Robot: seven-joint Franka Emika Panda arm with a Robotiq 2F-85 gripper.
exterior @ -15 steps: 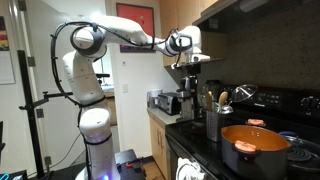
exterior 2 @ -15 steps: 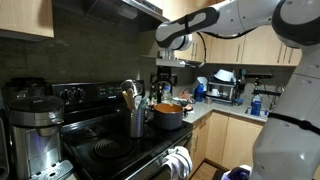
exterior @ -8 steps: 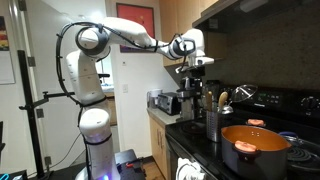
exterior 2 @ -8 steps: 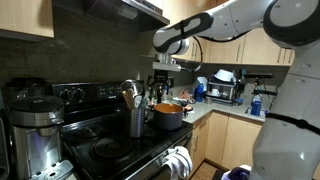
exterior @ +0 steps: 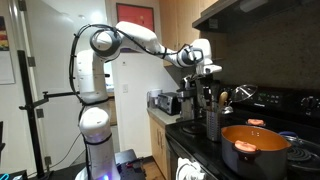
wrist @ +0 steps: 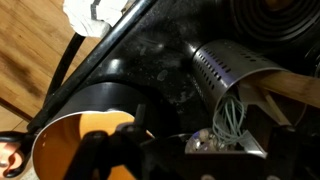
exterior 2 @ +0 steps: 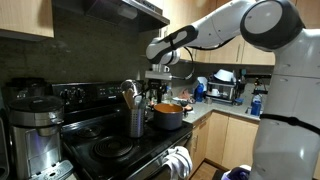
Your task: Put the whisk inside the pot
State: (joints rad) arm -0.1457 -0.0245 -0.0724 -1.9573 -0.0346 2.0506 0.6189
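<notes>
I should move my open gripper outward over the holder's opening (exterior: 214, 111) (wrist: 236, 108) and close on the whisk's wires, because the whisk's wires show there beside wooden utensils.
The whisk (wrist: 231, 112) stands in a perforated steel utensil holder (wrist: 222, 68); in the wrist view its thin teal-grey wires show in the holder's mouth beside wooden utensils (wrist: 292, 88). The wide orange pot (exterior: 255, 148) sits on the black stove next to the holder (exterior: 212, 124), as both exterior views show (exterior 2: 167, 114). My gripper (exterior: 205, 84) hangs above the holder, clear of the utensils. In the wrist view its dark fingers (wrist: 108, 150) stand apart at the bottom edge, with nothing between them. I can pick out the whisk in both exterior views.
A black stovetop (exterior 2: 120, 150) carries holder and pot, with a range hood (exterior 2: 125, 10) overhead. A coffee maker (exterior 2: 30, 120) stands at the stove's far end. A toaster oven (exterior 2: 226, 92) and bottles (exterior 2: 255, 103) sit on the counter. A white cloth (wrist: 95, 12) lies near the stove edge.
The arm has reached further toward the stove. The gripper moved a little closer to the utensil holder and dropped slightly. Pot and holder have not moved.
</notes>
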